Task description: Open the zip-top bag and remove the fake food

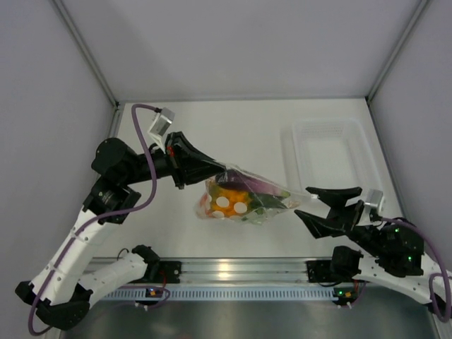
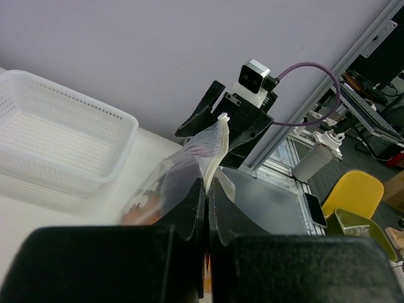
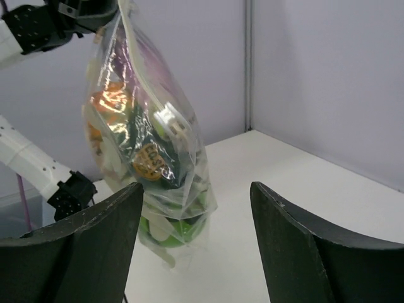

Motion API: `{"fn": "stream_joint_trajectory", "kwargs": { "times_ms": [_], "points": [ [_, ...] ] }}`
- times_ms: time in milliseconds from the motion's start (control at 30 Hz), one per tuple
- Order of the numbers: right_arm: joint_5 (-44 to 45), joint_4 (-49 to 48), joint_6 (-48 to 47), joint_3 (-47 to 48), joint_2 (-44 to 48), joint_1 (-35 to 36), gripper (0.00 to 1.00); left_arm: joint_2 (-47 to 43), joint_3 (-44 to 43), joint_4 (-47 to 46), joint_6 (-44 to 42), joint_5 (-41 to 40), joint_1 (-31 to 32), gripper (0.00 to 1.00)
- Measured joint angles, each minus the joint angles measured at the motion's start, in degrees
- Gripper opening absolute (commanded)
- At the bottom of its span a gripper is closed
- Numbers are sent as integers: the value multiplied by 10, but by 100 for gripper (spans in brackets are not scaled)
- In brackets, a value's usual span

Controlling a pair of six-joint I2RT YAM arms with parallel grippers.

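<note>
Next I will shift my right gripper to the left in its wrist view and close on the bag's slider tip, because the slider tip hangs nearer the finger on that side.
The zip-top bag [image 1: 244, 198] is clear and hangs above the table, stretched sideways. The fake food shows inside it: orange pieces [image 1: 229, 194], a purple piece [image 1: 258, 183], and a green ball [image 3: 172, 222] at the low end. My left gripper [image 1: 212, 169] is shut on the bag's upper edge; in the left wrist view the jaws [image 2: 207, 184] pinch the film [image 2: 170, 189]. My right gripper [image 1: 302, 201] is open, its fingers on either side of the bag's right tip without touching it. In the right wrist view [image 3: 196, 208] the bag [image 3: 148, 139] hangs just ahead, nearer the left finger [image 3: 95, 233].
A rigid white basket [image 1: 328, 152] stands at the back right of the table, behind my right gripper; its perforated sides show [image 2: 57, 145] in the left wrist view. Grey walls close in the back and sides. An aluminium rail [image 1: 233, 272] runs along the near edge.
</note>
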State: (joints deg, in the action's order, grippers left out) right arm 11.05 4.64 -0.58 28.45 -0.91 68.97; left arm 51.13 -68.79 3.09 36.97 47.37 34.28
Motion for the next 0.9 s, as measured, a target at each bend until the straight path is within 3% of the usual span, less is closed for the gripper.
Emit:
{"fn": "stream_joint_trajectory", "kwargs": {
  "times_ms": [67,233,367,767,900],
  "points": [
    [-20,-8,-6,11,-3,0,69,-3,0,0,4,2,0,0],
    [-52,-29,-20,34,-33,0,49,-9,0,0,7,2,0,0],
    [-78,-34,-30,35,-51,0,46,-12,0,0,7,2,0,0],
    [-121,-57,-50,35,-29,0,17,-17,0,0,9,-2,0,0],
    [-124,-57,-50,35,-28,0,15,-17,0,0,9,-5,0,0]
  ]
}}
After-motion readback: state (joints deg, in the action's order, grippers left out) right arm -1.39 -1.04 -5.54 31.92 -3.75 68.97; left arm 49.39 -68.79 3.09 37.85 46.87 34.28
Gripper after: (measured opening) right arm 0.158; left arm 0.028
